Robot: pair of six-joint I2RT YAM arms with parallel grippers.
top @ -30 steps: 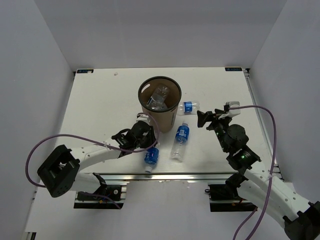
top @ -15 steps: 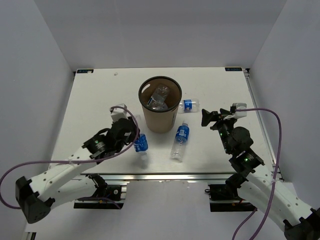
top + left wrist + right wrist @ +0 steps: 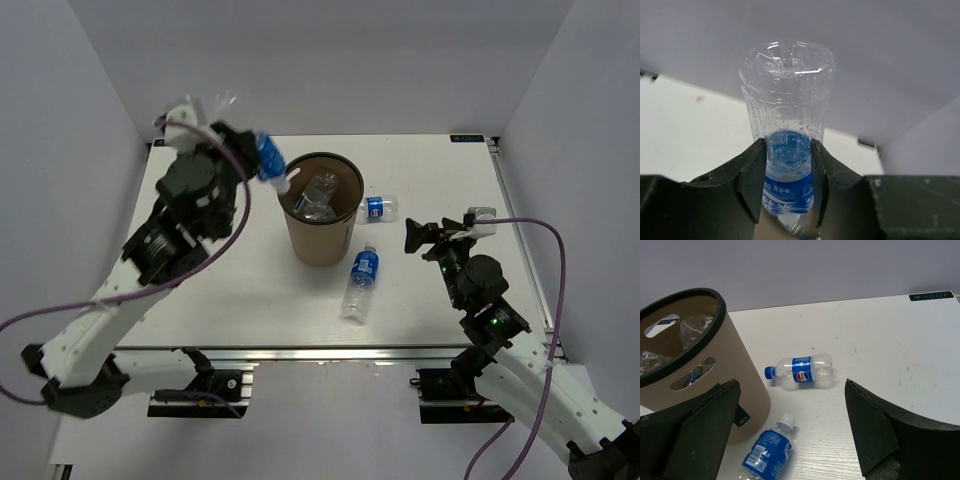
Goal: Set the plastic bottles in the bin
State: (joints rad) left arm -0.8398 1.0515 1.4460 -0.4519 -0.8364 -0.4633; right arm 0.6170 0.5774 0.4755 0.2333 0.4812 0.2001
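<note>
My left gripper will move right in the top view, then down over the bin's opening point(image 3: 322, 188) below, to release the bottle.
My left gripper point(image 3: 262, 160) is shut on a clear plastic bottle with a blue label point(image 3: 268, 160) and holds it high, just left of the brown bin's point(image 3: 322, 225) rim. In the left wrist view the bottle point(image 3: 788, 115) stands base up between the fingers point(image 3: 751, 180). The bin holds crushed clear bottles point(image 3: 318, 195). Two bottles lie on the table: a blue-capped one point(image 3: 378, 209) right of the bin and a white-capped one point(image 3: 360, 282) in front of it. My right gripper point(image 3: 418, 236) is open and empty, right of both; they show in its view point(image 3: 802, 371) point(image 3: 767, 450).
The bin point(image 3: 690, 365) has oval handle cut-outs in its wall. White enclosure walls point(image 3: 80, 120) stand on the left, back and right of the white table point(image 3: 200, 280). A purple cable point(image 3: 520, 225) loops off the right arm.
My left arm has lifted the blue-label bottle from the table's front edge up and back to beside the bin's rim. The right arm has barely moved.
</note>
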